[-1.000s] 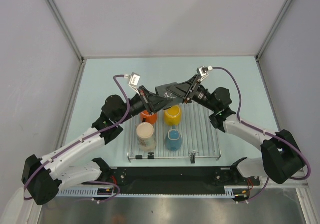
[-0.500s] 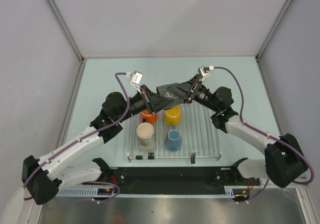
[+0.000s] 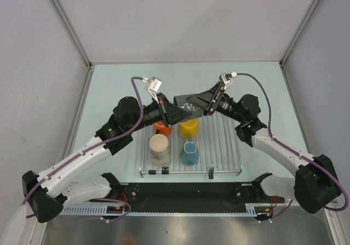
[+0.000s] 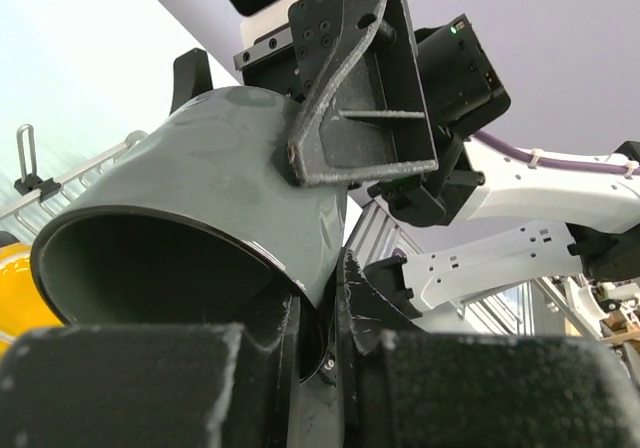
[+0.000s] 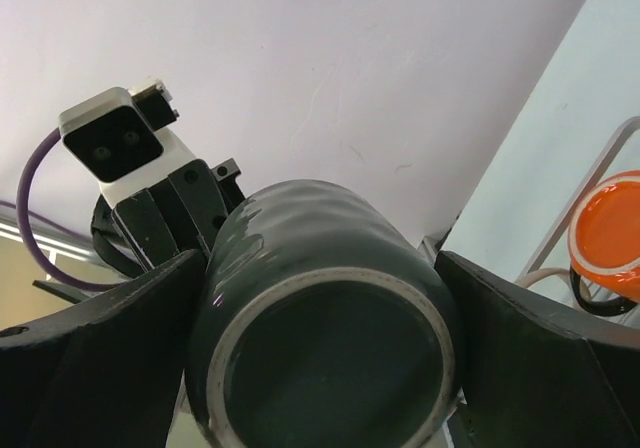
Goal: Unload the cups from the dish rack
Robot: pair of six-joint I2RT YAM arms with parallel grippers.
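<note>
The left gripper will next turn the mug [image 3: 188, 106] upright to the left in the top view and bring it down onto the tabletop beside the rack [image 3: 225, 142], since that side of the tabletop looks bare.
The dark grey-green mug [image 3: 187, 104] hangs on its side in the air above the back of the dish rack [image 3: 225, 142]. My left gripper [image 3: 170, 111] is shut on its rim wall, one finger inside the mouth [image 4: 318, 303]. My right gripper [image 3: 203, 101] is open around the mug's body at the base end, a finger on each side [image 5: 320, 353]. The mug fills both wrist views [image 4: 200, 168] [image 5: 320, 318]. The orange [image 3: 162, 127], yellow [image 3: 188, 127], cream-beige [image 3: 159, 146] and blue [image 3: 190, 153] mugs stand on the rack below.
The rack lies at the table's near middle, with bare bars on its right half. The teal table [image 3: 257, 86] extends behind and to both sides. Grey walls enclose the table on three sides.
Both grippers and the grey-green mug between them have shifted slightly to the right. The mugs on the rack have not moved.
</note>
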